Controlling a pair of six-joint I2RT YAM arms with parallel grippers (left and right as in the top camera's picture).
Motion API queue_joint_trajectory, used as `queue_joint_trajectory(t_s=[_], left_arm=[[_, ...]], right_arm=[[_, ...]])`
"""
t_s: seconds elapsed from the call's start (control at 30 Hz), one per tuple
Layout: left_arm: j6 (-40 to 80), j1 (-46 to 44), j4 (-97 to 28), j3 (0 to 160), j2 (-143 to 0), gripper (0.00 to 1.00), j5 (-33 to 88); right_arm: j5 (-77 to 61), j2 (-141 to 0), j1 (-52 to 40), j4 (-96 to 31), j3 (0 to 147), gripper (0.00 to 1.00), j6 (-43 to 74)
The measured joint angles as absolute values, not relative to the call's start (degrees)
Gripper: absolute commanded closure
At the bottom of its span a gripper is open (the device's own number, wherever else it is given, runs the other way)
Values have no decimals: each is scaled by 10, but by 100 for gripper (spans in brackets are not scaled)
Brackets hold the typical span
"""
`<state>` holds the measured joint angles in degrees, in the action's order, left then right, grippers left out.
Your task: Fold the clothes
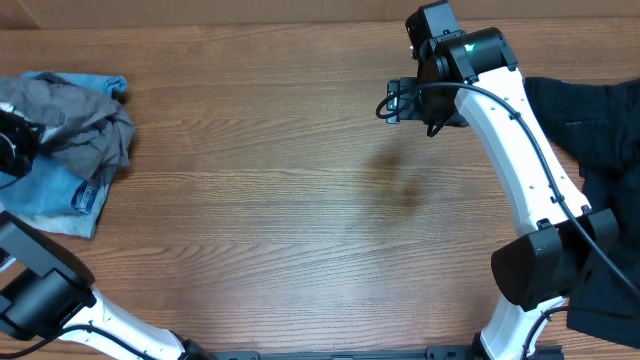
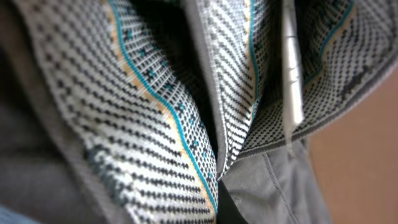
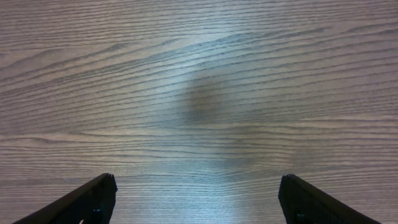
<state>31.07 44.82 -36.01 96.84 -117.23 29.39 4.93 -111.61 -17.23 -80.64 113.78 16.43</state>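
Note:
The robot's left gripper should move slightly back over the light-blue garment (image 1: 55, 200) (image 2: 12, 216) before it releases the lined edge of the grey shorts.
The clothes lie in two places. Crumpled mid-grey shorts (image 1: 70, 120) rest on a light-blue garment (image 1: 55, 200) at the table's far left. A black garment (image 1: 600, 150) lies at the right edge. My left gripper (image 1: 12, 145) sits at the left side of the grey shorts, shut on their fabric. Its wrist view is filled by the shorts' pale patterned lining (image 2: 155, 112) and grey cloth (image 2: 273, 186), which hide the fingers. My right gripper (image 1: 398, 100) (image 3: 199, 199) hovers open over bare wood at the back centre-right, with nothing between its fingers (image 3: 93, 199).
The brown wooden table (image 1: 300, 200) stretches between the two piles. The white right arm (image 1: 520, 160) runs from the front right toward the back. The left arm's base (image 1: 220, 355) stands at the front left corner.

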Motion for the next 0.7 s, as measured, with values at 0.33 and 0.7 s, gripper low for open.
queue_joint_trajectory(t_s=[0.33,0.7], left_arm=[[216,488,-351,937,-1173,2,246],[191,500,-543,1098,-1144,2,264]], right_arm=[[49,-1116,-172,-804,1138,13,164],[48,-1116,-172,-794,1138,0,161]])
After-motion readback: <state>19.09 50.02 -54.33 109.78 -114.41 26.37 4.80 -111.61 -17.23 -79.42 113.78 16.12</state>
